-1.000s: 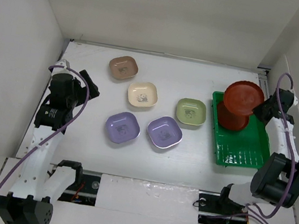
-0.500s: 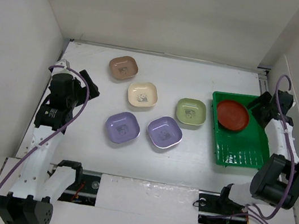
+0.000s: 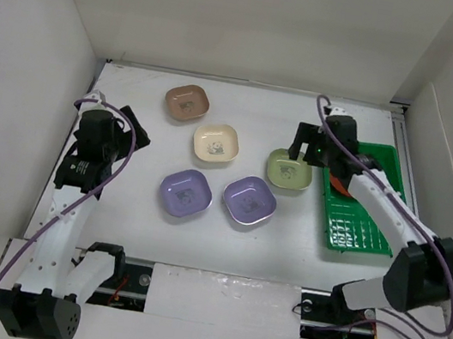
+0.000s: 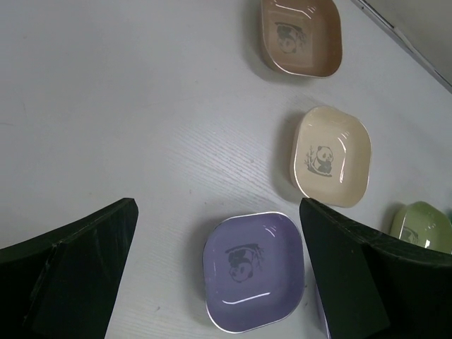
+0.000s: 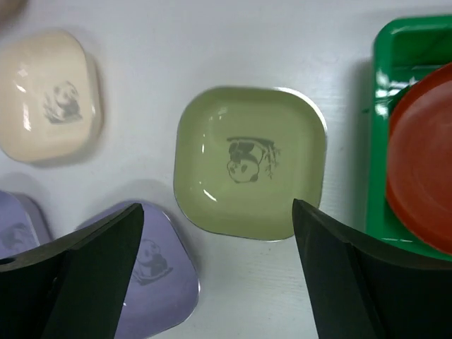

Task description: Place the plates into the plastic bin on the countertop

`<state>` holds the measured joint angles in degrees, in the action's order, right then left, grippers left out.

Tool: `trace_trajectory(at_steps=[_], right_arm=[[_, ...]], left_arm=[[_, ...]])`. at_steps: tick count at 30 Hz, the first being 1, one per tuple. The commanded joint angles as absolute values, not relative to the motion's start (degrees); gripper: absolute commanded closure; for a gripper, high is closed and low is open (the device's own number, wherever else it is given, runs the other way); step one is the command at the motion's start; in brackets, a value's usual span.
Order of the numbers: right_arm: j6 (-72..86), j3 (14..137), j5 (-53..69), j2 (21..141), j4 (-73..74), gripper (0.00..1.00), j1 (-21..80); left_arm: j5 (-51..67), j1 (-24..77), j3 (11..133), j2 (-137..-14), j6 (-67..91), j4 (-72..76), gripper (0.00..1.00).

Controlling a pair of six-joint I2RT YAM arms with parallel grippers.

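Note:
My right gripper lowers and shifts toward the cream plate next, astride the green rim facing it, as bare countertop lies between the sage green [image 3: 289,170] and cream plates.
Five rounded-square plates lie on the white countertop [image 3: 113,220]: tan-brown [image 3: 186,103], cream [image 3: 215,143], sage green [image 3: 289,170] and two lavender [image 3: 185,191] [image 3: 249,199]. A red-orange plate [image 5: 420,187] lies in the green plastic bin [image 3: 364,232], mostly hidden by the right arm in the top view. My right gripper [image 3: 308,148] hovers open and empty over the sage green plate [image 5: 249,161]. Over at the left side, my left gripper [image 3: 126,122] is open and empty, with a lavender plate [image 4: 254,272] below and ahead of it.
White walls close in the countertop on the left, back and right. The bin's rim [image 5: 395,42] runs just right of the sage green plate. The cream plate [image 4: 332,155] and the tan-brown plate [image 4: 300,35] lie beyond the left gripper.
The right gripper opened and let go of the red-orange plate, which now lies in the bin. It then swung left to above the sage green plate. The left arm stayed put.

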<state>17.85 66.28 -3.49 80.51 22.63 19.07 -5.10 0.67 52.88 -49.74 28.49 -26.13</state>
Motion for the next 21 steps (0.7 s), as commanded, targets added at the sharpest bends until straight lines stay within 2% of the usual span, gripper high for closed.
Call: trace_trajectory(at_steps=[1, 6, 11, 16, 21], right_arm=[[16.0, 69.3, -5.4, 86.7, 22.1, 0.11, 21.5], [16.0, 79.7, -7.6, 97.9, 23.4, 0.17, 24.9], [16.6, 88.1, -9.4, 107.8, 25.8, 0.18, 28.1], [19.5, 91.2, -12.4, 113.1, 28.3, 0.22, 29.3], [21.4, 89.0, -13.4, 113.6, 27.7, 0.26, 29.3]], left_arm=[[-5.8, 0.8, 53.3, -50.1, 29.2, -26.1, 0.0], [-5.8, 0.8, 53.3, -50.6, 29.2, -26.1, 0.0], [-5.3, 0.8, 53.3, -50.6, 28.7, -26.1, 0.0], [-5.3, 0.8, 53.3, -51.2, 28.7, -26.1, 0.0], [-5.3, 0.8, 53.3, -51.2, 28.7, -26.1, 0.0]])
